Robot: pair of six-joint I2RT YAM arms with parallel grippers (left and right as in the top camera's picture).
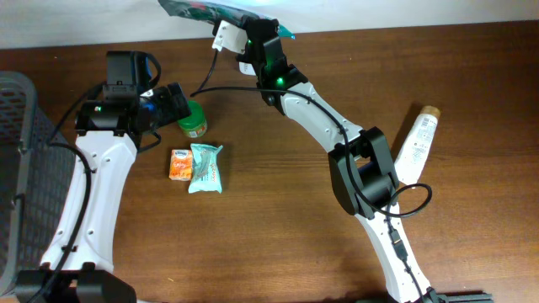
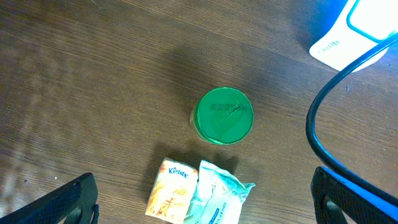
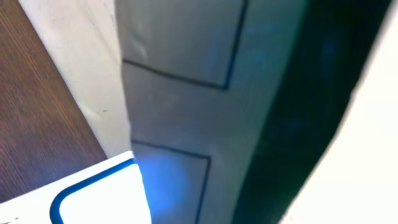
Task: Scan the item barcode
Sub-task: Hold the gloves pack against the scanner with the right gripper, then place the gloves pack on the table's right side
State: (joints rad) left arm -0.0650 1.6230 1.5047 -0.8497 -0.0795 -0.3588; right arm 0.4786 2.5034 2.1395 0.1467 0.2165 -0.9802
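Note:
My right gripper swings the packet [image 1: 210,10] clear of the scanner next, lowers it at the white bottle [image 1: 417,150] and releases, since the bottle lies to its right in the overhead view.
My right gripper [image 1: 253,23] is raised at the table's far edge, shut on a flat teal packet [image 1: 210,10] that sticks out to the left. Just under the packet sits a white scanner [image 1: 227,35]. In the right wrist view the packet's pale printed face [image 3: 186,93] fills the frame, lit blue beside the scanner's glowing edge [image 3: 93,193]; my own fingers are hidden there. My left gripper [image 1: 173,105] hangs open over a green-lidded jar [image 2: 224,115], its dark fingertips [image 2: 62,202] wide apart and holding nothing.
An orange Kleenex pack [image 1: 179,163] and a teal wipes pack [image 1: 206,167] lie side by side in front of the jar. A white bottle [image 1: 418,143] lies at the right. A grey basket [image 1: 17,143] stands at the left edge. A black cable [image 2: 323,118] crosses near the scanner.

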